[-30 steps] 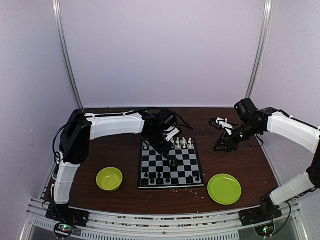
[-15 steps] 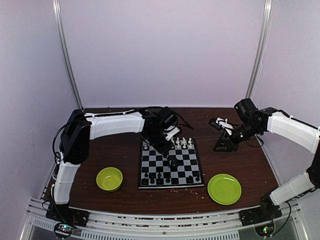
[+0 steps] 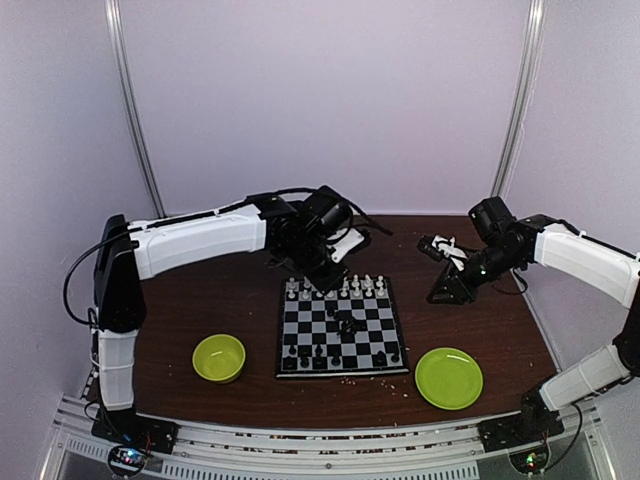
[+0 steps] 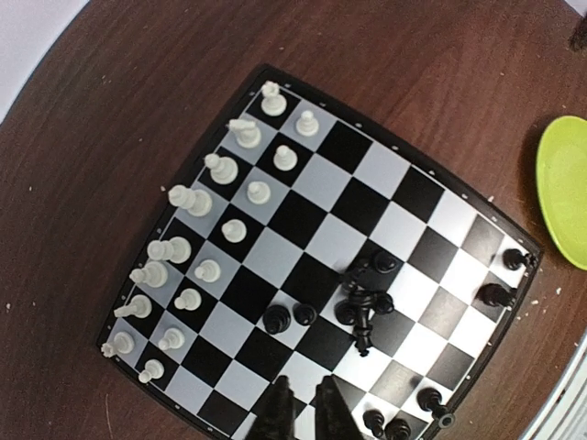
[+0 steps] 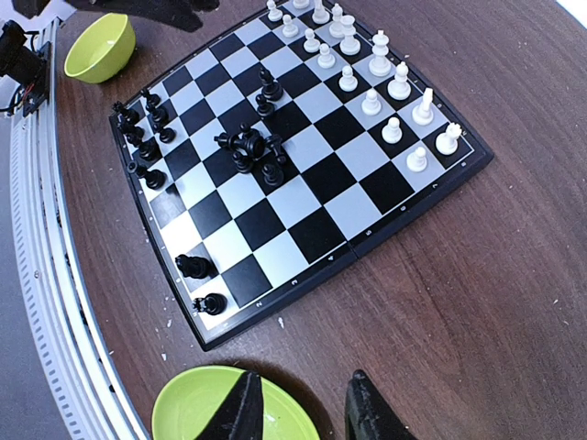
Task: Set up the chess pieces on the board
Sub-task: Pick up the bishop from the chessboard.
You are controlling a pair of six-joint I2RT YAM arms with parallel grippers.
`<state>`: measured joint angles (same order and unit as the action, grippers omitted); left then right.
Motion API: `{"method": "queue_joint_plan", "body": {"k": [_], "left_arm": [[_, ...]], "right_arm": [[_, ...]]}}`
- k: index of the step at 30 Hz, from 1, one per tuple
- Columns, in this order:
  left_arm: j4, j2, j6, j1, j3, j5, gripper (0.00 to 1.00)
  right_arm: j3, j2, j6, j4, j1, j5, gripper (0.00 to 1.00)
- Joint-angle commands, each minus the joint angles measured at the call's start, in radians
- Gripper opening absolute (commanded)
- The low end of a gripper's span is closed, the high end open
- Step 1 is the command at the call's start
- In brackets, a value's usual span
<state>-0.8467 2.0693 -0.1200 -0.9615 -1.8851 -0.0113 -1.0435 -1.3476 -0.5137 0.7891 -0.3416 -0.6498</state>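
The fingers of my left gripper nearly touch, so it will open next, then go down around the top of the taller upright black piece beside the pile.
The board [image 3: 340, 373] lies mid-table. White chess pieces [image 3: 345, 287] stand in two rows along its far edge, shown down the left side [image 4: 235, 230] in the left wrist view. A heap of toppled black pieces [image 4: 365, 301] lies near the board's centre [image 5: 246, 147], and two more black ones [image 4: 289, 316] stand beside it. Other black pieces [image 3: 310, 352] stand along the near edge. My left gripper [image 3: 328, 275] hovers above the board's far side, fingers [image 4: 280, 412] almost touching with nothing between them. My right gripper [image 5: 304, 378] hangs open and empty off the board's right side.
A lime-green plate [image 3: 449, 378] sits to the near right of the board, partly under my right gripper's left finger [image 5: 243, 412]. A green bowl [image 3: 219, 357] stands to the near left. Pale crumbs dot the brown table [image 5: 514, 302] near the front rail.
My left arm has lifted off the board's centre and drawn back toward the far edge. The right arm has not moved.
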Motion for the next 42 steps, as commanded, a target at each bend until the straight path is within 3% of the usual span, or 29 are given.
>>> {"method": "queue_joint_plan", "body": {"k": [1, 7, 20, 38, 42], "left_arm": [[-0.016, 0.009, 0.009, -0.015, 0.012, -0.073, 0.17], [-0.064, 0.102, -0.029, 0.017, -0.032, -0.104, 0.27], [-0.002, 0.189, -0.03, 0.029, -0.074, -0.073, 0.3], [-0.002, 0.242, -0.015, 0.044, -0.098, -0.033, 0.2], [-0.003, 0.239, -0.015, 0.044, -0.097, -0.028, 0.13]], "right_arm": [[-0.028, 0.011, -0.006, 0.007, 0.002, 0.013, 0.3], [-0.027, 0.014, -0.006, 0.006, 0.002, 0.013, 0.3], [-0.027, 0.012, -0.008, 0.006, 0.003, 0.016, 0.3], [-0.028, 0.0, -0.011, 0.01, 0.003, 0.019, 0.31], [-0.029, -0.003, -0.012, 0.011, 0.003, 0.018, 0.3]]}}
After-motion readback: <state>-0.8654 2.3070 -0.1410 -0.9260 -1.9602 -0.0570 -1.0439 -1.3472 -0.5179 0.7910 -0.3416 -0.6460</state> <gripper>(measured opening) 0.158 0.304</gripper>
